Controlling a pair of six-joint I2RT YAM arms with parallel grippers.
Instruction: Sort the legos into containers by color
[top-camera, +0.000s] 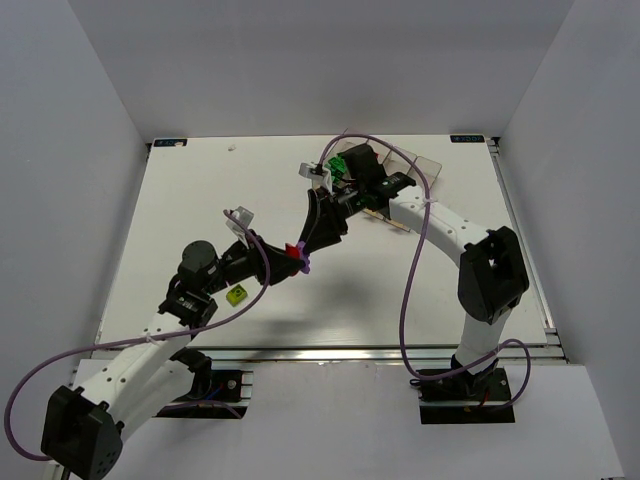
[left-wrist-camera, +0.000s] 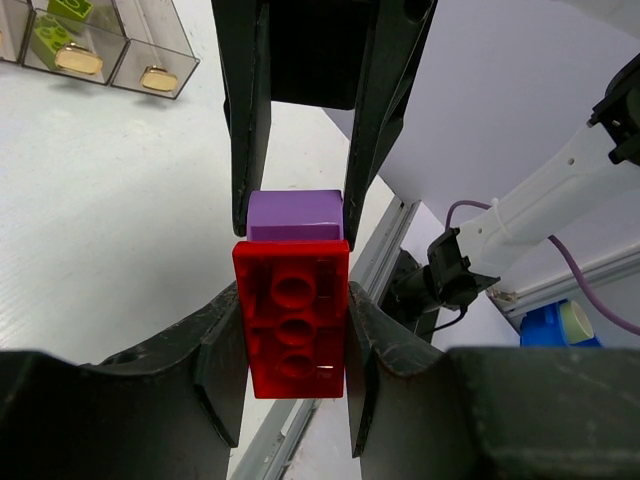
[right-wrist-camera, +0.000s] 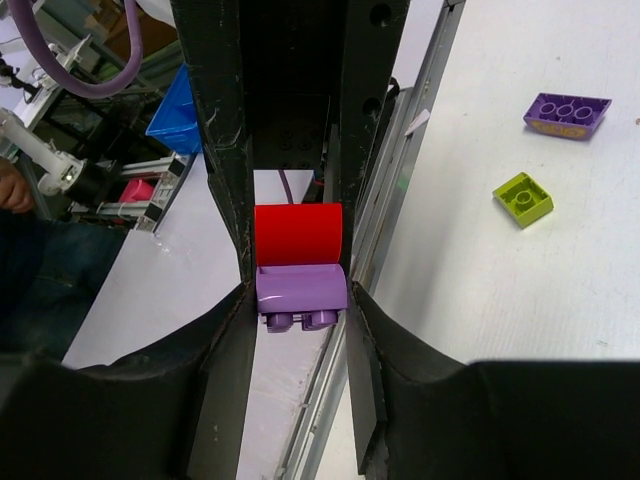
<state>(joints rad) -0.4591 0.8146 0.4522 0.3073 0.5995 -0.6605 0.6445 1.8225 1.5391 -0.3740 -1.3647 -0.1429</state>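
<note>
The end bin beside the yellow-green bricks is empty. I should move my right gripper away from the red brick (top-camera: 292, 249) and outward over that bin, then release.
A red brick (top-camera: 292, 249) and a purple brick (top-camera: 303, 265) are stuck together in mid-air over the middle of the table. My left gripper (left-wrist-camera: 295, 345) is shut on the red brick (left-wrist-camera: 292, 320). My right gripper (right-wrist-camera: 298, 305) faces it and is shut on the purple brick (right-wrist-camera: 300, 288). Its fingers enter the left wrist view from the top around the purple brick (left-wrist-camera: 295, 215). The clear bins (top-camera: 425, 165) stand at the back, partly hidden by the right arm, with green bricks (top-camera: 338, 163) at their left end. In the left wrist view one bin (left-wrist-camera: 150, 45) stands beside a bin holding yellow-green bricks (left-wrist-camera: 50, 40).
A yellow-green brick (top-camera: 237, 295) lies on the table by the left arm and shows in the right wrist view (right-wrist-camera: 524, 198). Another purple brick (right-wrist-camera: 567, 112) lies beyond it. The table's metal front rail (top-camera: 330, 352) runs along the near edge.
</note>
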